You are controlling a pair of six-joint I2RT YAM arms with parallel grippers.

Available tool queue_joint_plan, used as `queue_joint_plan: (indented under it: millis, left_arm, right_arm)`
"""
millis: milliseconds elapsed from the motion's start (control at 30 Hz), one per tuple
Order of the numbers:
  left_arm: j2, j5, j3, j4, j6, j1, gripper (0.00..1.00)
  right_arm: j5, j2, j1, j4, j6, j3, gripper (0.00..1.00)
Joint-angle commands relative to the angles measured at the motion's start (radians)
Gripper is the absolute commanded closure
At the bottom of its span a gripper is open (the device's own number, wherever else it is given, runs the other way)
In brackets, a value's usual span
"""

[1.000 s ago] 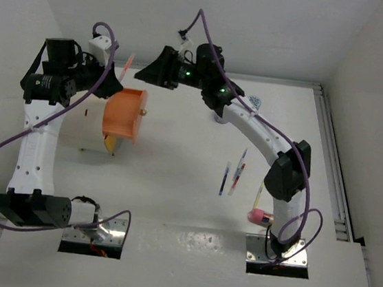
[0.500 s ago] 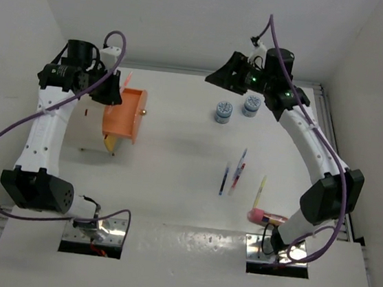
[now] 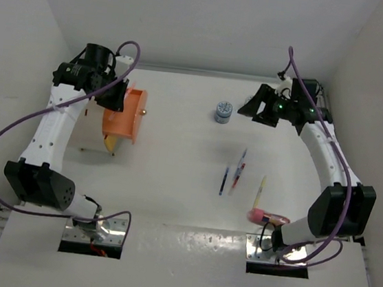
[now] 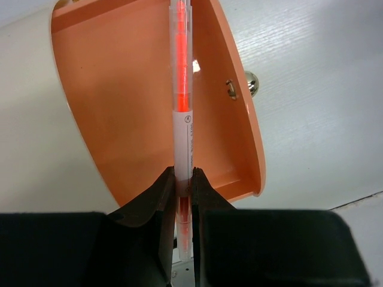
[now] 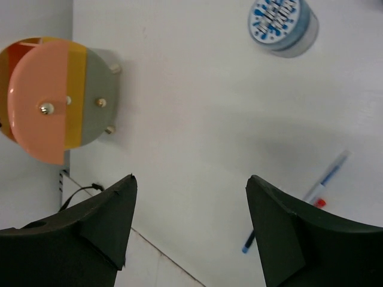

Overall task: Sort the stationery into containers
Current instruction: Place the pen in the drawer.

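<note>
The yellow pen point(image 3: 260, 191) is below and further back, so I need to move my right gripper back and down next, onto the pen's middle, clear of the pink-and-tan cylinder.
My left gripper point(image 3: 116, 97) is shut on an orange pen point(image 4: 181, 89) and holds it over the open orange drawer point(image 3: 127, 114), lengthwise above its floor point(image 4: 131, 107). The drawer sticks out of the cream drum point(image 3: 85, 131). My right gripper point(image 3: 249, 108) is open and empty above the table at the back right. One round blue-and-white piece point(image 3: 223, 111) stands left of it and shows in the right wrist view point(image 5: 283, 24); the other is hidden. Blue and red pens point(image 3: 233, 170), a yellow pen point(image 3: 260, 191) and the pink-and-tan cylinder point(image 3: 264, 217) lie near the right arm's base.
The drum's face with small knobs point(image 5: 54, 101) shows at the left of the right wrist view. The drawer has a metal knob point(image 4: 252, 82). White walls close the table at the back and on both sides.
My right gripper has swung from beside the drawer to the back right and now covers one round piece. My left gripper has come down with the pen, over the drawer.
</note>
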Motion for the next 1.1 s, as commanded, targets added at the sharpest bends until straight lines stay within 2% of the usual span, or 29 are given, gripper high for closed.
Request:
queue_joint_plan:
  millis: [0, 133, 200, 233, 300, 367, 400, 500, 600, 633, 667, 767, 867, 967, 1067]
  left_arm:
    - [0.02, -0.051, 0.021, -0.006, -0.006, -0.017, 0.88]
    - [0.051, -0.075, 0.038, -0.021, -0.001, -0.031, 0.84]
    - [0.055, -0.078, 0.045, -0.027, 0.003, -0.036, 0.65]
    - [0.057, -0.081, 0.056, -0.026, 0.0, -0.037, 0.48]
    - [0.054, -0.075, 0.073, -0.023, -0.001, -0.04, 0.39]
    - [0.054, -0.072, 0.117, -0.023, -0.003, -0.04, 0.37]
    - [0.057, -0.072, 0.137, -0.021, 0.0, -0.039, 0.32]
    - [0.072, -0.071, 0.258, -0.03, 0.007, -0.034, 0.31]
    - [0.066, -0.066, 0.393, -0.003, -0.001, -0.027, 0.35]
    - [0.056, -0.066, 0.404, 0.018, -0.006, -0.025, 0.37]
    - [0.027, -0.072, 0.4, 0.064, -0.006, -0.027, 0.38]
    - [-0.009, -0.09, 0.363, 0.137, -0.006, -0.039, 0.38]
    - [-0.026, -0.083, 0.315, 0.157, -0.01, -0.042, 0.38]
    - [-0.026, -0.058, 0.291, 0.161, -0.019, -0.042, 0.38]
    - [-0.029, -0.055, 0.28, 0.169, -0.018, -0.045, 0.38]
  right_arm:
    - [-0.005, -0.048, -0.044, -0.028, -0.061, -0.021, 0.27]
    - [-0.014, -0.05, -0.078, -0.056, -0.079, -0.022, 0.27]
    - [-0.017, -0.051, -0.082, -0.064, -0.087, -0.019, 0.26]
    - [-0.017, -0.05, -0.086, -0.067, -0.091, -0.018, 0.25]
    - [-0.017, -0.05, -0.087, -0.071, -0.101, -0.016, 0.24]
    - [-0.016, -0.048, -0.089, -0.085, -0.11, -0.016, 0.24]
    - [-0.014, -0.047, -0.093, -0.09, -0.114, -0.019, 0.24]
    - [0.001, -0.06, -0.101, -0.117, -0.127, -0.041, 0.26]
    - [0.076, -0.083, -0.101, -0.171, -0.16, -0.091, 0.4]
    - [0.149, -0.09, -0.101, -0.203, -0.165, -0.105, 0.49]
    - [0.183, -0.102, -0.101, -0.219, -0.177, -0.123, 0.54]
    - [0.318, -0.1, -0.102, -0.321, -0.193, -0.192, 0.6]
    - [0.411, -0.073, -0.101, -0.389, -0.19, -0.303, 0.6]
    - [0.449, -0.019, -0.101, -0.331, -0.187, -0.363, 0.58]
    - [0.442, 0.057, -0.101, -0.314, -0.158, -0.352, 0.54]
